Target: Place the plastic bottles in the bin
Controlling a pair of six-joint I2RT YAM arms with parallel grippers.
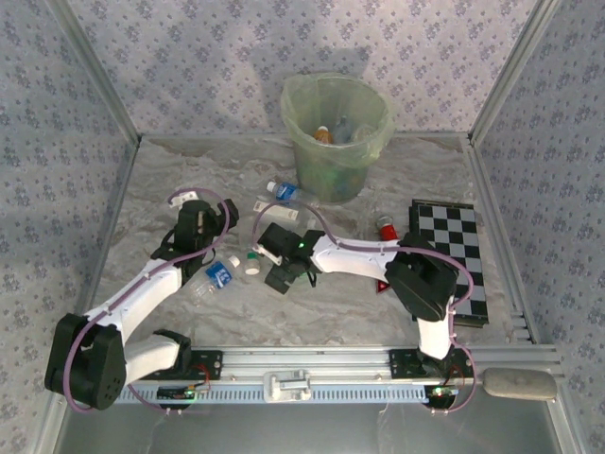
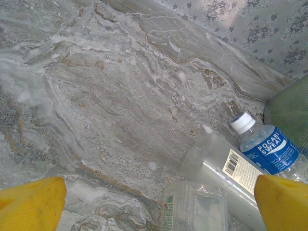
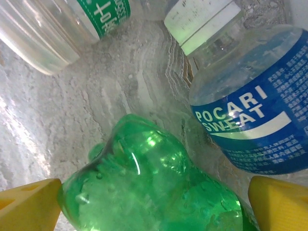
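Observation:
The green bottle's lobed end (image 3: 144,168) is still below and slightly back from the open fingers of my right gripper. My right gripper will move them down and back around it next.
The bin (image 1: 336,132), a pale green bucket with a plastic liner, stands at the back middle and holds some bottles, one with an orange top (image 1: 324,135). My right gripper (image 3: 154,207) is open, its yellow fingers still above a green bottle (image 3: 149,187) lying on the table. A blue-labelled Pocari Sweat bottle (image 3: 250,115) and a clear green-labelled one (image 3: 57,29) lie just beyond. My left gripper (image 2: 159,204) is open, with a clear bottle (image 2: 195,207) low between its fingers. Past it lie a barcode bottle (image 2: 226,166) and a white-capped Pocari bottle (image 2: 267,147) beside the bin (image 2: 291,110).
A black-and-white checkerboard (image 1: 449,255) lies at the right, with a red cylinder (image 1: 386,227) and a small red triangle (image 1: 383,286) by its left edge. More small bottles (image 1: 219,274) lie between the two arms. Patterned walls close three sides; a metal rail (image 1: 312,364) runs along the front.

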